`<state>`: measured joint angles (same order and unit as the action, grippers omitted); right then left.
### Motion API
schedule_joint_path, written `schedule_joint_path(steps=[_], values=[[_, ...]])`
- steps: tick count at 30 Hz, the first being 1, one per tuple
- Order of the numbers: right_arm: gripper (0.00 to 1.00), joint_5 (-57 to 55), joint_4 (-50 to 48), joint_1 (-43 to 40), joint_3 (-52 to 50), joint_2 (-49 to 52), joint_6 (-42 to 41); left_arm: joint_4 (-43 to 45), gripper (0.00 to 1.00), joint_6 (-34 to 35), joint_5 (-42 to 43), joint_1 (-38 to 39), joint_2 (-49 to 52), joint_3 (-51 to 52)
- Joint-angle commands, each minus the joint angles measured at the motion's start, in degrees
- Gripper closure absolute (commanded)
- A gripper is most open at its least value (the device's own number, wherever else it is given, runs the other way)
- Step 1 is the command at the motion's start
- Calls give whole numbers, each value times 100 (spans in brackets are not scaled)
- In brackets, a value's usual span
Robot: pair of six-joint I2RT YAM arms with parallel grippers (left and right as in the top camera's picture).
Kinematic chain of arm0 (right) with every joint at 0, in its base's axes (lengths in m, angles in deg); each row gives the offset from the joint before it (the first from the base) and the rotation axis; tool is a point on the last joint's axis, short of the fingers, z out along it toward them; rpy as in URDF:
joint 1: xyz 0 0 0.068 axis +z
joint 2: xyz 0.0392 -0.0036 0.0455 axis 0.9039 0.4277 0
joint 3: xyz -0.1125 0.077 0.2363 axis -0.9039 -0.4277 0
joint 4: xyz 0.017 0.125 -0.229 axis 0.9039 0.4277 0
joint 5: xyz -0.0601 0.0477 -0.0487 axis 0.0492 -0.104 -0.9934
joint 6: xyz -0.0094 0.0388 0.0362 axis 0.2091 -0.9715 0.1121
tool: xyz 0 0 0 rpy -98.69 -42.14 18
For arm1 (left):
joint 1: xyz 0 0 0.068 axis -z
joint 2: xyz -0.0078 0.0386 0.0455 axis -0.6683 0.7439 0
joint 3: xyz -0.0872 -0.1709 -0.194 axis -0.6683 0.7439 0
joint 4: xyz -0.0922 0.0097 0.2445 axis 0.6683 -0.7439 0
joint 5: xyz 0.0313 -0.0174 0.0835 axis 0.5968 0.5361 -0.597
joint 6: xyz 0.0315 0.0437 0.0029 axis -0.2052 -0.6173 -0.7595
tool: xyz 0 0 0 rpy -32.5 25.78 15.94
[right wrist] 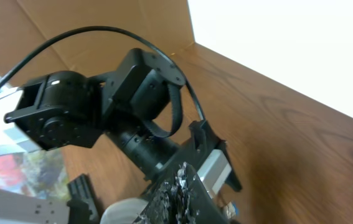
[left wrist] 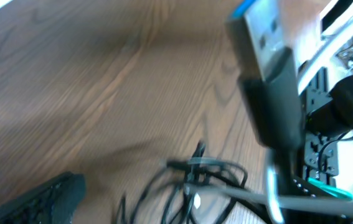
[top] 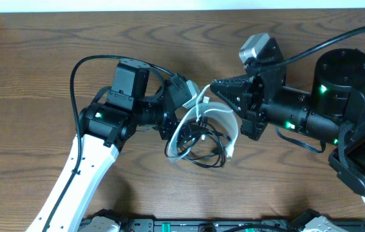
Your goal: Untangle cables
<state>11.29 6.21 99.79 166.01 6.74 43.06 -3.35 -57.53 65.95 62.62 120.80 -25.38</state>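
Observation:
The white loops hang above the black coil (top: 204,143). The white cable will next slip off the tip of my right gripper, so I should move that gripper a little to the right in the overhead view and open it there, empty.
The white cable (top: 183,132) hangs in loops above the table, and one strand rises to the tip of my right gripper (top: 214,85), which looks shut on it. The black cable (top: 212,147) coils under and through the white loops. My left gripper (top: 179,113) is open, its fingers on either side of the tangle's left part and holding nothing. In the left wrist view the black cable (left wrist: 164,186) lies blurred between the fingers, crossed by a taut pale strand of the white cable (left wrist: 251,194). In the right wrist view the right gripper (right wrist: 182,179) shows closed pads; the cable there is hidden.
The two arms meet over the middle of the brown wooden table (top: 53,38). The thick black wires (top: 74,77) fixed to the arms arch above them. A black rail (top: 169,225) runs along the near edge.

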Motion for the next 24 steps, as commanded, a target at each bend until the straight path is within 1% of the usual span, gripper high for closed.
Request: schedule_joint_path(steps=[1, 6, 11, 16, 18, 20, 22, 24], values=[[99, -332, -33, -20, 81, -105, 94, -109, 2, -96, -332, 2, 24, 22], [99, -658, -22, -20, 81, -177, 92, -232, 2, -96, -334, 2, 24, 22], [99, -1043, 208, -20, 81, -219, 92, -247, 2, -96, -332, 2, 24, 22], [99, -1845, 911, -20, 79, -79, 72, -42, 2, -94, -334, -13, 22, 22], [98, -2271, 1307, -20, 74, 44, -168, 120, 2, -39, -337, -55, 17, 22], [92, -2712, 1694, -20, 37, 208, -529, 356, 2, 284, -380, -149, -2, 22], [87, -3130, 2031, -20, -13, 426, -911, 658, 2, 859, -608, -284, -37, 20], [82, -3265, 2229, -20, -96, 669, -1099, 859, 2, 1261, -741, -450, -105, 20]])
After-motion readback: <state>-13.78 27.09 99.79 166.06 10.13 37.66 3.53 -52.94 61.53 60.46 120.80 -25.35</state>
